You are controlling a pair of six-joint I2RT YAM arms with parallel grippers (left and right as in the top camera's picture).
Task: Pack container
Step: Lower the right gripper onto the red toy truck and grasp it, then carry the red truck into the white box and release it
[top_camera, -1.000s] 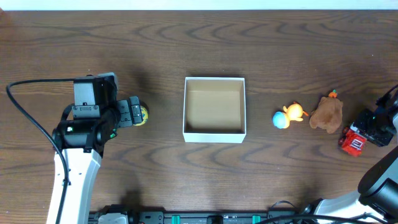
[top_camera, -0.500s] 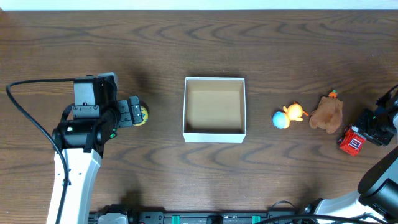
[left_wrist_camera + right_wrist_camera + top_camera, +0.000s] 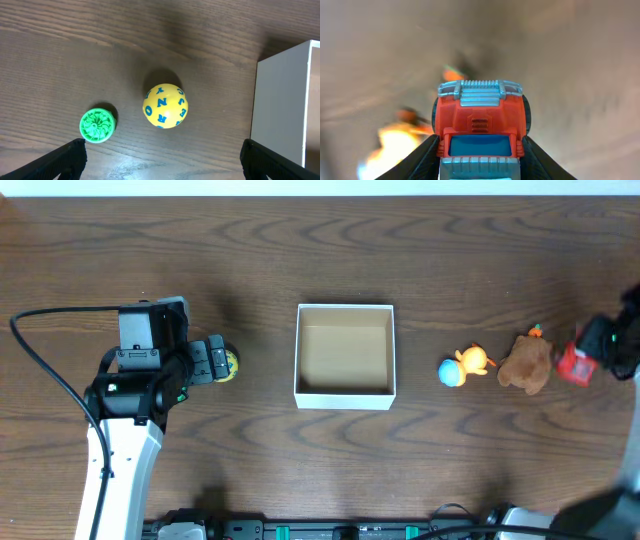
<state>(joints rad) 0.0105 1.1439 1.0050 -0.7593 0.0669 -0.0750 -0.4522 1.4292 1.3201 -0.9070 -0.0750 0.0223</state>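
Note:
My right gripper next carries the red toy truck past the brown plush toy and down into the still empty container.
The container (image 3: 345, 393), a square white box with a brown inside, stands at the table's middle; its white wall shows in the left wrist view (image 3: 280, 105). My right gripper (image 3: 590, 360) is shut on a red toy truck (image 3: 575, 366) and holds it above the table at the far right; the truck (image 3: 480, 120) sits between the fingers. My left gripper (image 3: 212, 361) is open over a yellow lettered ball (image 3: 229, 364), which also shows in the left wrist view (image 3: 165, 106) beside a green round toy (image 3: 97, 124).
A brown plush toy (image 3: 526, 362) and an orange and blue toy (image 3: 464, 366) lie on the table between the container and the right gripper. A black cable (image 3: 45, 370) loops from the left arm.
My right gripper has lifted the red truck off the table and carried it up and away from the front edge. The left arm has not moved.

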